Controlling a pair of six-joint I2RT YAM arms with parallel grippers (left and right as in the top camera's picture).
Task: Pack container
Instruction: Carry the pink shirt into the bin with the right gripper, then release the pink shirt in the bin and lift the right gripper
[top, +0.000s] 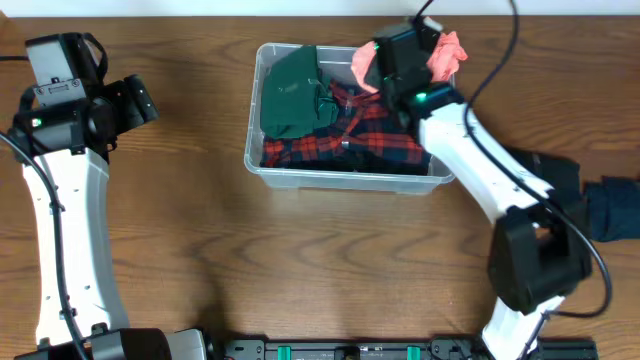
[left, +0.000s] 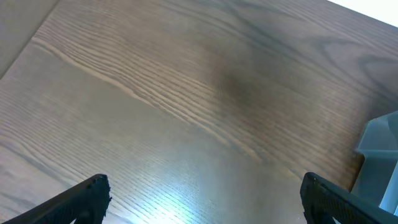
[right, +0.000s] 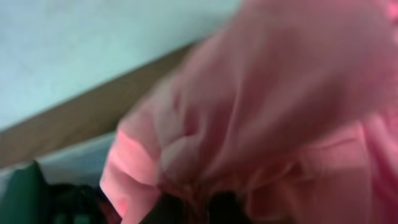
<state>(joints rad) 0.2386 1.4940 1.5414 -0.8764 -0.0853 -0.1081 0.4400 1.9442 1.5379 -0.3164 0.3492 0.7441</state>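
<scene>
Next, my right gripper moves down toward the dark green garment, over the red plaid shirt (top: 363, 115), as the pink garment still overhangs the container's far corner.
The clear plastic container (top: 262, 172) stands at the table's far middle. It holds a dark green garment (top: 290, 90) on the left and a red plaid shirt (top: 350, 135) across the middle. My right gripper (top: 398, 62) is over the container's far right corner, shut on a pink garment (top: 450, 52), which fills most of the right wrist view (right: 280, 112); the fingertips show against the cloth at the bottom edge. My left gripper (left: 205, 199) is open and empty above bare table to the left of the container, whose corner shows in the left wrist view (left: 380, 168).
Dark clothing (top: 550, 175) and a navy garment (top: 612, 208) lie on the table at the right, beside the right arm. The left arm stands at the left side of the wooden table (top: 180, 220).
</scene>
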